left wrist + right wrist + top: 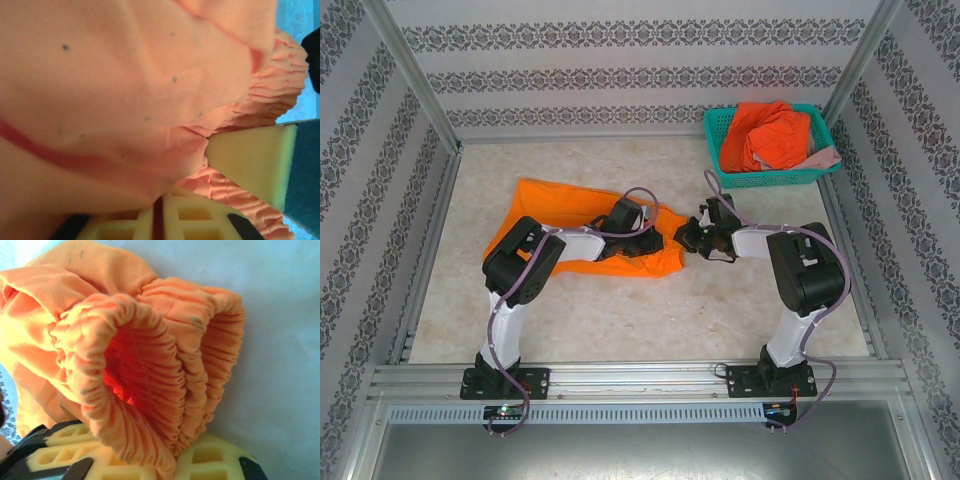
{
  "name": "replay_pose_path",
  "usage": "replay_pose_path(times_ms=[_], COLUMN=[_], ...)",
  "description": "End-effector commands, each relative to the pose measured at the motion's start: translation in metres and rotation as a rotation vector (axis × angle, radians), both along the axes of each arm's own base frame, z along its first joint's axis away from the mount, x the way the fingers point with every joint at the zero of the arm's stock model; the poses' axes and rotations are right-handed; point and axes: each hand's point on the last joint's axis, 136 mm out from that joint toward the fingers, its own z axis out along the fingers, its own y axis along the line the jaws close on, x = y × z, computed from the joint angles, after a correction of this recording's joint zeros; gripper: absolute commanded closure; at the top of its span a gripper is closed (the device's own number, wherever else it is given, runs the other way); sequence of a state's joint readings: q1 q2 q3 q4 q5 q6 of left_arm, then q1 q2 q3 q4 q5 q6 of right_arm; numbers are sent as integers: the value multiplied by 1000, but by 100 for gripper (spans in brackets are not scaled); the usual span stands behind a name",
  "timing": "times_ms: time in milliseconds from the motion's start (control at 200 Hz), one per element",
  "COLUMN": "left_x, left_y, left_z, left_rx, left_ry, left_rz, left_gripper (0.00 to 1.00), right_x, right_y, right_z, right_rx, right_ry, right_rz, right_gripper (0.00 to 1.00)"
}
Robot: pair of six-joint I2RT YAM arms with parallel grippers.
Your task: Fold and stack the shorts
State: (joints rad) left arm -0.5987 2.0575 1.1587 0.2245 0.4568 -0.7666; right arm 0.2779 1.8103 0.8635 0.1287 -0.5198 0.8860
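The robot's right gripper will next move toward the basket, then fold the waistband [165, 355] over the shorts and release it, since the spread body of the shorts lies past the left gripper.
The yellow-orange shorts [560, 205] lie spread on the table left of centre, their gathered waist pointing right. My left gripper [655, 240] sits on their right end. In the left wrist view its jaws [157, 220] stand almost together with a thin strip of the fabric [125, 90] between them. My right gripper [688, 240] faces it from the right. In the right wrist view it [172, 465] is shut on the bunched elastic waistband [165, 355], which stands up in folds. The red-orange shorts [770, 135] and the dusty pink shorts [825, 158] lie in the basket.
The teal mesh basket [767, 178] stands at the back right corner. Metal frame rails [430, 230] border the table on both sides and along the near edge. The two grippers are nearly touching at mid-table.
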Motion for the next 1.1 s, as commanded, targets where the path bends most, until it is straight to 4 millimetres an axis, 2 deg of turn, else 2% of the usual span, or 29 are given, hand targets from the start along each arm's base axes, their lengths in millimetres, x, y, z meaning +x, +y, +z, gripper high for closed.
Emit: replay_pose_path(times_ms=[0, 80, 145, 230, 305, 425, 590, 744, 864, 964, 1094], left_x=[-4, 2, 2, -4, -12, -24, -34, -39, -40, -41, -41], left_y=[30, 49, 71, 101, 122, 144, 160, 162, 161, 160, 159], left_z=[13, 51, 80, 108, 124, 135, 126, 114, 106, 101, 97], left_rx=[56, 6, -5, 8, 25, 16, -9, -40, -53, -61, -66], left_ry=[-2, -62, -110, -169, -209, -242, -233, -210, -196, -186, -178], left_rz=[58, 88, 116, 148, 175, 209, 234, 230, 229, 227, 221], left_gripper=[76, 63, 53, 40, 30, 22, 18, 16, 15, 13, 12], right_x=[-10, -18, -26, -35, -42, -49, -45, -35, -26, -19, -6], right_y=[-21, -42, -62, -91, -120, -162, -205, -217, -220, -212, -185], right_z=[-8, 6, 22, 47, 69, 103, 148, 183, 199, 202, 201], right_rx=[-150, -264, -337, -398, -495, -683, -850, -921, -942, -946, -933], right_ry=[34, 42, 38, 35, 34, 34, 47, 39, 38, 34, 20], right_rz=[24, 60, 81, 88, 96, 120, 96, 95, 69, 71, 99], right_gripper=[100, 100, 100, 100, 100, 100, 100, 100, 100, 100, 100])
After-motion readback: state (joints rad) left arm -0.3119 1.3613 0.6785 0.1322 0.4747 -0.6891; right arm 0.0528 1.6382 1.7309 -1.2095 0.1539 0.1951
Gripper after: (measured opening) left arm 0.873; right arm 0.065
